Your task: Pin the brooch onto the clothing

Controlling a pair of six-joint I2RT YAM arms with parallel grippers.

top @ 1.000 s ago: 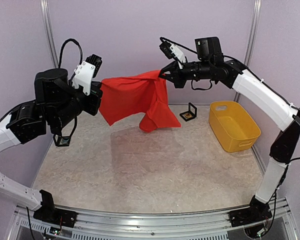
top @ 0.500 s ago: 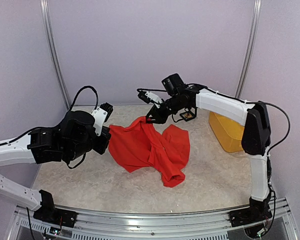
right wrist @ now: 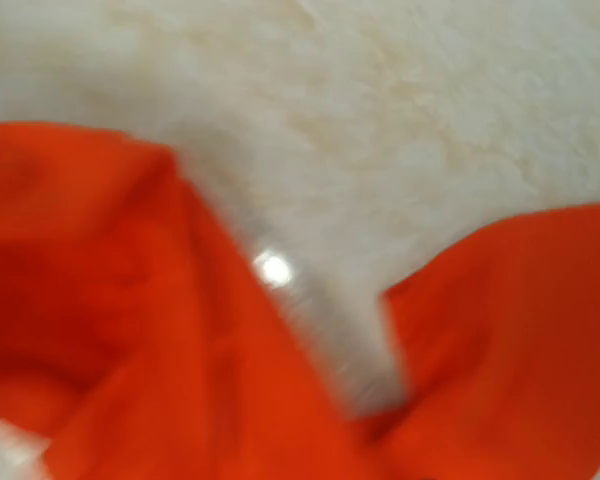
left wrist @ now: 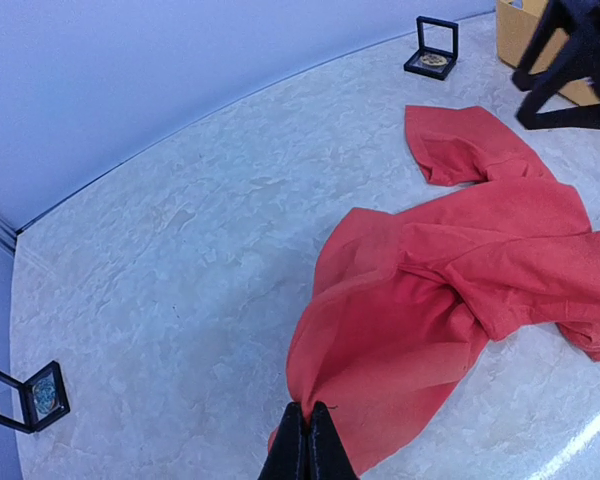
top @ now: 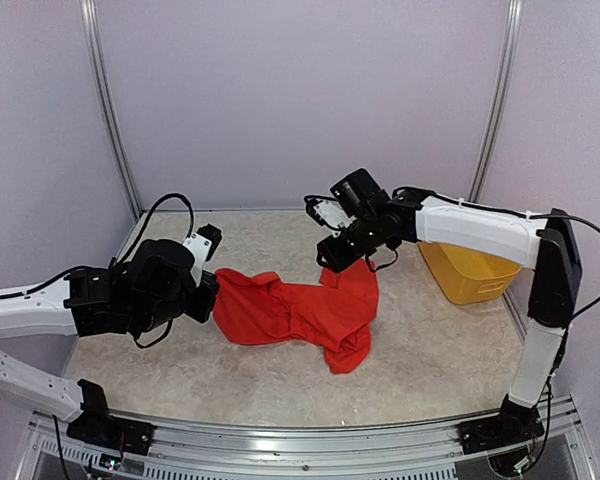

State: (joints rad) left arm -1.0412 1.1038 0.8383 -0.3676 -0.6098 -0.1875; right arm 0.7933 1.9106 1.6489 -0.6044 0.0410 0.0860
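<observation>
The shirt is held only at the opposite edge, so my right gripper should next go back and down onto the shirt's loose end by the near flap (top: 357,330).
The red-orange T-shirt (top: 300,312) lies crumpled on the table. My left gripper (top: 214,292) is shut on its left edge, and the pinched fabric shows between the tips in the left wrist view (left wrist: 307,410). My right gripper (top: 330,260) hovers just above the shirt's far right sleeve (left wrist: 450,140). In the left wrist view the right gripper (left wrist: 540,90) is apart from the cloth with its fingers spread. A small black case with a round brooch (left wrist: 432,60) stands near the back wall. The right wrist view is blurred and shows only red fabric (right wrist: 130,350) and table.
A yellow plastic basket (top: 470,275) stands at the right, behind the right arm. A second small black case with a round piece (left wrist: 25,397) stands at the left near the left arm. Walls close the back and sides.
The shirt, held spread in the air between both grippers, has come down onto the table. The right gripper has let go of it; the left gripper still holds its edge.
</observation>
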